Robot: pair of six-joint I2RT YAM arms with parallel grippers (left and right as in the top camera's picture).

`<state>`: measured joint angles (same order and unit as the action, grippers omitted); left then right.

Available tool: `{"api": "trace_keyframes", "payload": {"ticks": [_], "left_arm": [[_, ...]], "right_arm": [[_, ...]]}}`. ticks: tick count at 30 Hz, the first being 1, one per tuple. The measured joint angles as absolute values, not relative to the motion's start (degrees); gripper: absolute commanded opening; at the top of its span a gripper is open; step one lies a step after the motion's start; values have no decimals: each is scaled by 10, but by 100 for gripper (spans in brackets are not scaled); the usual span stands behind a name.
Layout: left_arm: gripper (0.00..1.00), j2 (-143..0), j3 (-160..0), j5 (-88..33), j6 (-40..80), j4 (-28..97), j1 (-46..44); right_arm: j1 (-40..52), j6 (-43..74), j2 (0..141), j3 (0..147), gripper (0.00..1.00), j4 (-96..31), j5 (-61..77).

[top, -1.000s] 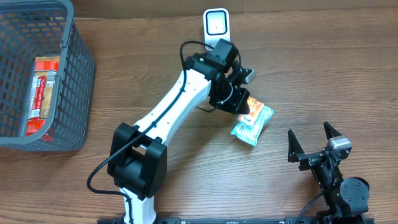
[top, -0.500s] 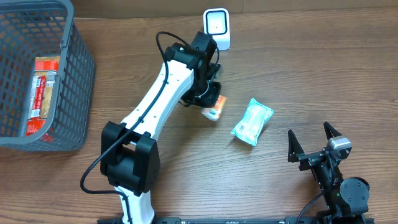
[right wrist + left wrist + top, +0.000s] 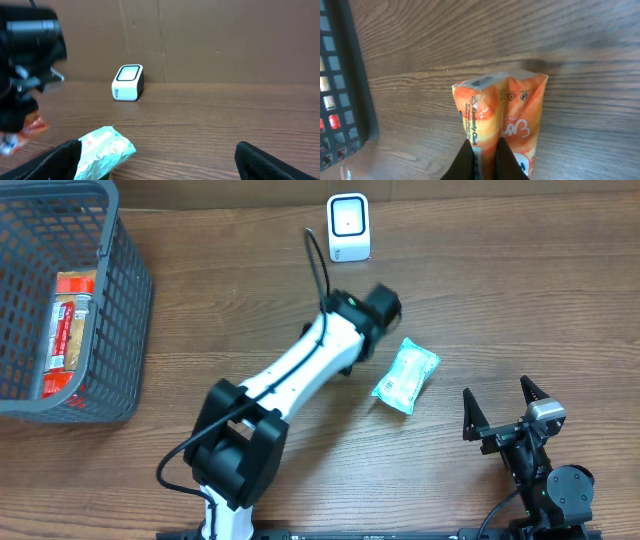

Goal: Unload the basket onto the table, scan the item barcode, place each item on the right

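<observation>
My left gripper will go down next toward the bare wood beside the pale green packet to let go of the orange packet [image 3: 497,112], because it is still hanging above the table.
My left gripper [image 3: 487,150] is shut on an orange packet [image 3: 497,112], which it holds above the wooden table with printed symbols and small text facing the camera. In the overhead view the left arm's wrist [image 3: 372,308] covers that packet. The packet shows blurred at the left edge of the right wrist view [image 3: 27,131]. The white barcode scanner [image 3: 349,227] stands at the back of the table, beyond the wrist. My right gripper [image 3: 498,395] rests open at the front right, holding nothing.
A pale green packet [image 3: 406,376] lies flat just right of the left wrist and in front of the right gripper's left finger [image 3: 70,155]. A grey mesh basket [image 3: 128,290] at the far left holds a red-and-orange packet [image 3: 68,320].
The left arm carried the orange packet from above the green one, swung it left below the scanner, lowered it a little and turned. The right arm has not moved.
</observation>
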<state>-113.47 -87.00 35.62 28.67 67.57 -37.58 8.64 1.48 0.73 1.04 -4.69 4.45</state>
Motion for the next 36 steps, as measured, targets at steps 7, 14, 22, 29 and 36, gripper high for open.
{"api": "trace_keyframes", "payload": {"ticks": [7,14,22,29,36], "left_arm": [[4,-1135,-786,397,306,608,-382],[4,-1135,-780,390,314,587,-382],[4,-1135,-780,378,314,585,-382],[5,-1135,-779,377,314,578,-382],[4,-1135,-779,358,314,578,-382]], "right_arm": [[87,15,7,10,100,-47,44],[86,15,7,10,100,-47,44],[86,15,7,10,100,-47,45],[87,15,7,10,100,-47,44],[87,15,7,10,100,-47,45]]}}
